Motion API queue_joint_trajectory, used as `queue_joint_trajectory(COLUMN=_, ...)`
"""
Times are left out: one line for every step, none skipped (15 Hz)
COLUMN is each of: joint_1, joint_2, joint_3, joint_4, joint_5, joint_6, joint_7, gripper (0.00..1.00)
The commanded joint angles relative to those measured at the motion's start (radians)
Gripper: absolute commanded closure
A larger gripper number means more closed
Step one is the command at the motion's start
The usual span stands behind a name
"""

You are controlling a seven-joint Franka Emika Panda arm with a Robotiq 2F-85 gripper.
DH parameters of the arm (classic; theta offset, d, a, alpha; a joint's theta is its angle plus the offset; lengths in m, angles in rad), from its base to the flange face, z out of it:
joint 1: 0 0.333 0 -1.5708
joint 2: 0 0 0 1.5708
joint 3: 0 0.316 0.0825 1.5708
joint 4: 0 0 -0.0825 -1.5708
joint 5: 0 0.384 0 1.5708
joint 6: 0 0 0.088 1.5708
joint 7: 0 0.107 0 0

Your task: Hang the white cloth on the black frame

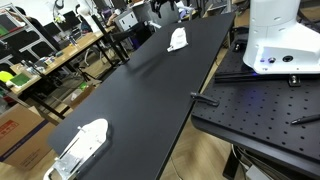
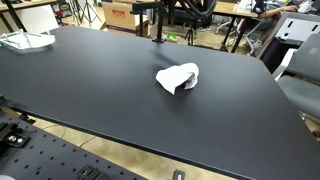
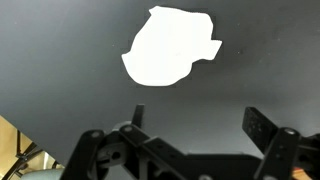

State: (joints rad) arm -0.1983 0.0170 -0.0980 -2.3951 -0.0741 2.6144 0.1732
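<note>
I should lower my gripper next onto the cloth's nearest edge [image 2: 187,69] [image 3: 161,79], where the crumpled fabric stands up. The white cloth is below my gripper, ahead of its open fingers.
The white cloth [image 2: 178,77] lies crumpled on the black table [image 2: 90,90], apart from everything else. It also shows at the far end of the table in an exterior view [image 1: 178,40] and near the top of the wrist view [image 3: 168,47]. The black frame [image 2: 157,22] stands upright at the table's far edge, behind the cloth. My gripper [image 3: 198,125] is open and empty, held above the table with the cloth ahead of its fingers. Nothing is between the fingers.
A white and clear object [image 1: 83,142] lies at one end of the table, also seen in an exterior view [image 2: 25,41]. The white robot base [image 1: 280,40] stands on a perforated black plate [image 1: 260,115]. Cluttered desks and boxes surround the table.
</note>
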Motion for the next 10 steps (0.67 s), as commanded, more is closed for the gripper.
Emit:
queue_joint_trajectory(joint_1=0.014, joint_2=0.077, joint_3=-0.032, joint_4=0.060, joint_5=-0.018, joint_6=-0.026, joint_7=0.059, gripper=0.00)
queue_joint_trajectory(joint_1=0.011, joint_2=0.115, joint_3=-0.043, joint_4=0.078, joint_5=-0.029, joint_6=-0.024, joint_7=0.079, gripper=0.00)
queue_joint_trajectory(joint_1=0.011, joint_2=0.144, joint_3=-0.053, joint_4=0.091, joint_5=-0.024, joint_6=-0.027, joint_7=0.078, gripper=0.00)
queue_joint_trajectory(joint_1=0.011, joint_2=0.181, joint_3=-0.065, joint_4=0.106, joint_5=-0.021, joint_6=-0.017, joint_7=0.077, gripper=0.00)
queue_joint_trajectory(joint_1=0.012, joint_2=0.215, joint_3=-0.076, joint_4=0.121, joint_5=-0.013, joint_6=-0.010, joint_7=0.071, gripper=0.00)
queue_joint_trajectory(joint_1=0.011, joint_2=0.250, joint_3=-0.084, joint_4=0.140, joint_5=0.002, joint_6=-0.009, joint_7=0.056, gripper=0.00)
queue_joint_trajectory(joint_1=0.007, joint_2=0.288, joint_3=-0.086, joint_4=0.163, joint_5=0.025, joint_6=-0.010, joint_7=0.037, gripper=0.00)
queue_joint_trajectory(joint_1=0.007, joint_2=0.324, joint_3=-0.089, joint_4=0.186, joint_5=0.037, joint_6=-0.009, joint_7=0.032, gripper=0.00)
queue_joint_trajectory(joint_1=0.006, joint_2=0.356, joint_3=-0.090, joint_4=0.207, joint_5=0.051, joint_6=-0.013, joint_7=0.027, gripper=0.00)
queue_joint_trajectory(joint_1=0.007, joint_2=0.383, joint_3=-0.090, joint_4=0.226, joint_5=0.061, joint_6=-0.019, joint_7=0.023, gripper=0.00)
